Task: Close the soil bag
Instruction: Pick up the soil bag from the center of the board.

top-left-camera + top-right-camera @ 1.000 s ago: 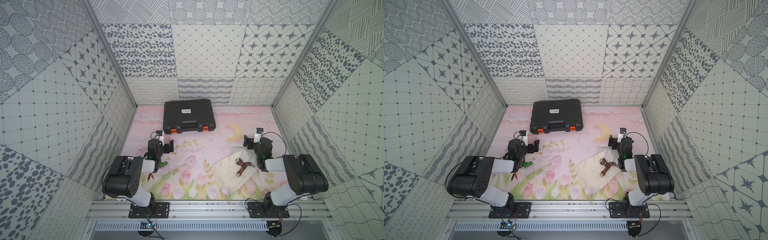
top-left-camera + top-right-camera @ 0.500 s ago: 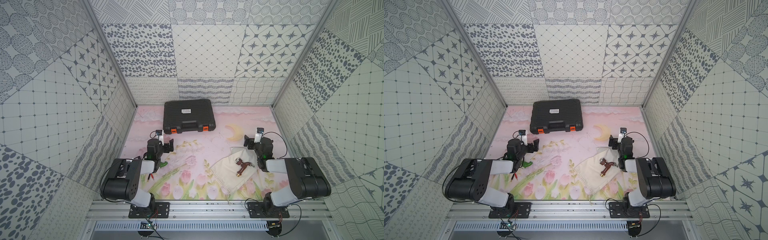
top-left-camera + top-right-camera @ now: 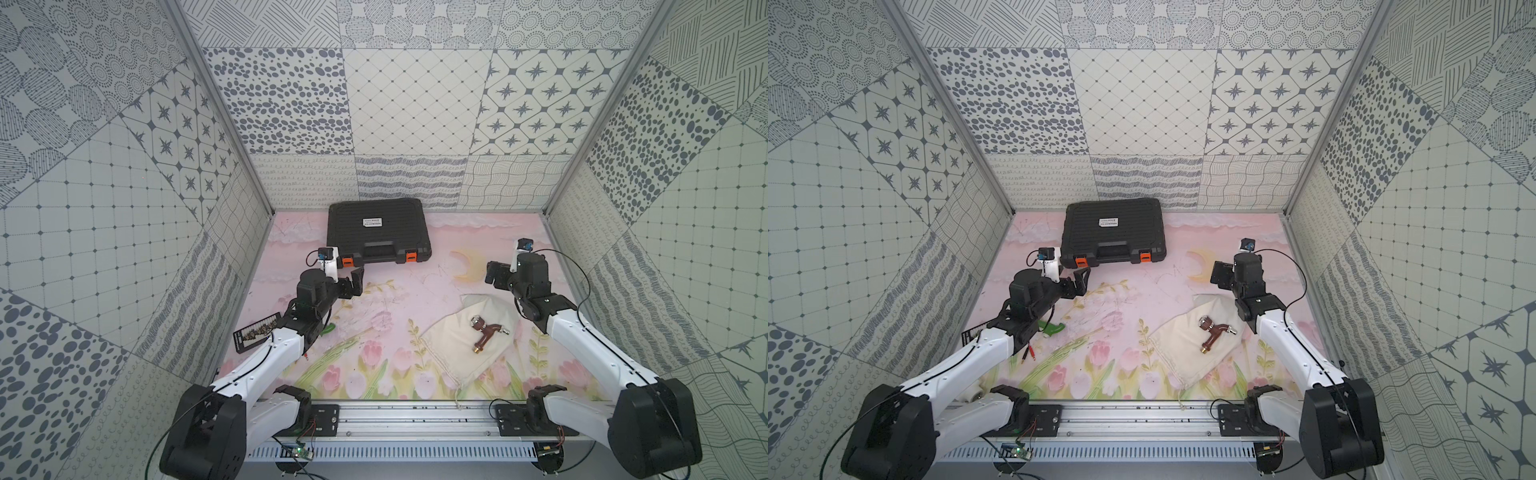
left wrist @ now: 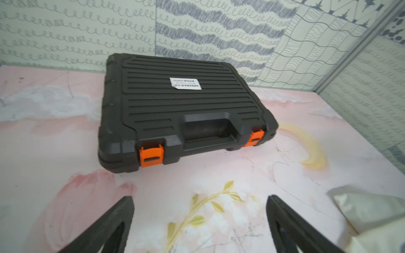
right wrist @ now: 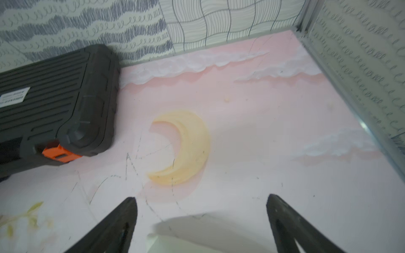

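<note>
The right gripper draws back, tips downward and lowers onto the silver dial (image 3: 477, 321) of the brown tap-like fitting next, because the fitting rests atop the soil bag.
The soil bag (image 3: 453, 353) (image 3: 1183, 353) is a cream cloth pouch lying flat on the right of the mat, in both top views. Its thin cord (image 3: 456, 388) trails toward the front rail. A brown tap-like fitting (image 3: 485, 336) (image 3: 1214, 336) rests on it. My right gripper (image 3: 495, 274) (image 3: 1220, 273) (image 5: 201, 197) hovers open just behind the bag's far corner (image 5: 162, 246), holding nothing. My left gripper (image 3: 355, 282) (image 3: 1080, 280) (image 4: 199, 198) is open and empty over the mat's left side. The bag's edge (image 4: 372, 210) shows beside it.
A black ribbed case (image 3: 376, 228) (image 3: 1113, 228) (image 4: 186, 103) (image 5: 54, 94) with orange latches lies at the back centre. Under my left arm lie a black tray of small brass-coloured parts (image 3: 257, 337), a green piece (image 3: 1054, 328) and red-tipped leads (image 3: 1029, 353). Patterned walls enclose three sides.
The rear links of both arms have swung well back, raising both grippers. Both grippers stay open and the bag has not moved.
</note>
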